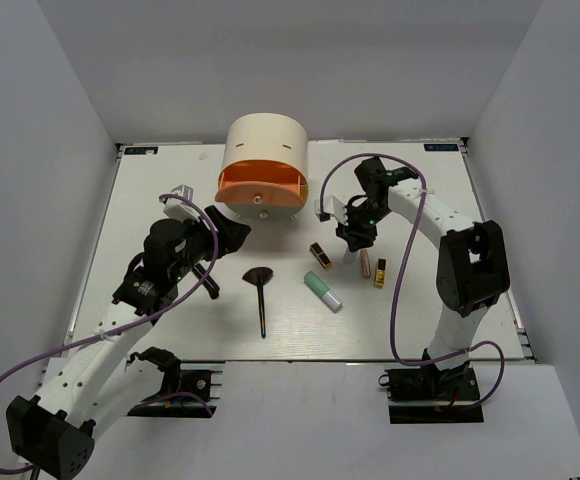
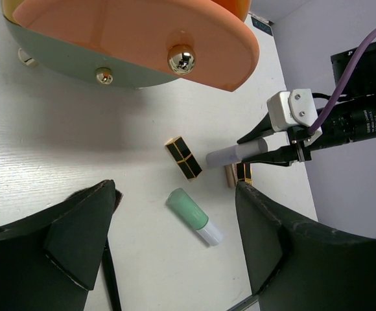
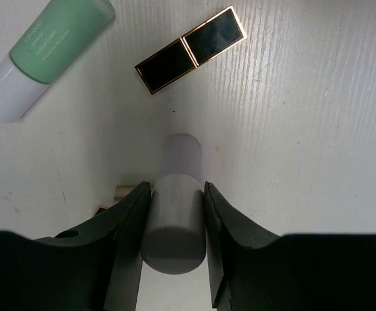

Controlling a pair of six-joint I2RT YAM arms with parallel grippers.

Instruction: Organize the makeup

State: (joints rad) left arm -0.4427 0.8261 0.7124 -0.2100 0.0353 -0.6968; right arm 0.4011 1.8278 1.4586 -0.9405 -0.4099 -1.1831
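Observation:
I should next move my right gripper up and left in the top view, over the pulled-out orange drawer (image 1: 262, 173), as its open top lets me release the bottle inside.
My right gripper (image 3: 174, 189) is shut on the small white bottle (image 3: 180, 152), one finger pressed to each side of it. The left wrist view shows that bottle (image 2: 235, 154) held upright just above the table. Below it lie a black-and-gold lipstick (image 1: 320, 255), a rose-gold tube (image 1: 364, 264), a second lipstick (image 1: 380, 273) and the mint-green white-capped tube (image 1: 322, 290). The black fan brush (image 1: 260, 295) lies left of them. My left gripper (image 2: 175, 189) stands open above the table, the mint tube (image 2: 193, 215) beyond its fingers. I cannot make out the thin stick brush.
The round cream box (image 1: 263, 150) stands at the back centre with its orange drawer (image 2: 142, 32) pulled out toward the arms. White walls close in the table (image 1: 150, 200) on the left, right and back.

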